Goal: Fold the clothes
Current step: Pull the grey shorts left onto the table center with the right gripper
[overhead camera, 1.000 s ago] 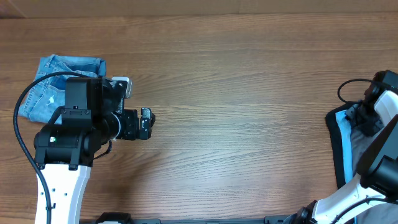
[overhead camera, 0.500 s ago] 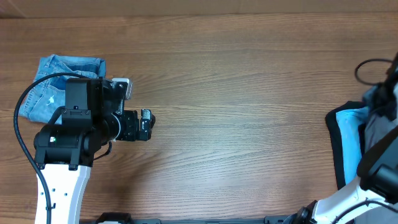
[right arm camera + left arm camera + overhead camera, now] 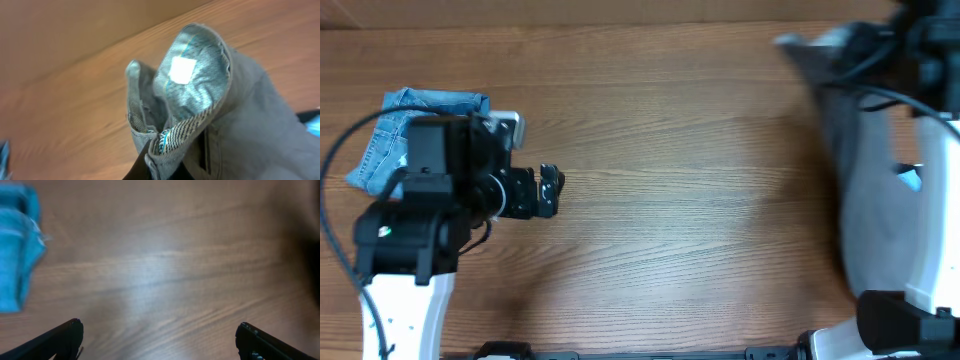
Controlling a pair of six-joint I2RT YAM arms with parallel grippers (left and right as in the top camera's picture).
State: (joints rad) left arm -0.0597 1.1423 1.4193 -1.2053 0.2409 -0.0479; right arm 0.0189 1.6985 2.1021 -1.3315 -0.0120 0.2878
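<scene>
The table's bare middle wood is clear, so my right gripper needs to go left in the overhead view and down there to release the shorts' waistband.
The olive-grey shorts (image 3: 832, 140) hang blurred at the far right of the overhead view, lifted over the table. My right gripper (image 3: 868, 45) is shut on their waistband. In the right wrist view the shorts (image 3: 240, 115) show a paler lining with a white label, pinched between my right gripper's jaws (image 3: 167, 162). The folded blue denim shorts (image 3: 390, 125) lie at the far left. My left gripper (image 3: 551, 190) is open and empty above bare wood to their right. In the left wrist view the left gripper (image 3: 160, 340) is open, with the denim (image 3: 17, 250) at the left edge.
The wooden table (image 3: 670, 200) runs across the overhead view. A scrap of light-blue fabric (image 3: 314, 125) shows at the right edge of the right wrist view. My left arm's cable (image 3: 335, 170) loops over the denim shorts.
My right arm has swung up and toward the far side, lifting the olive-grey shorts off the dark and light-blue pile at the right edge. The left arm rose slightly.
</scene>
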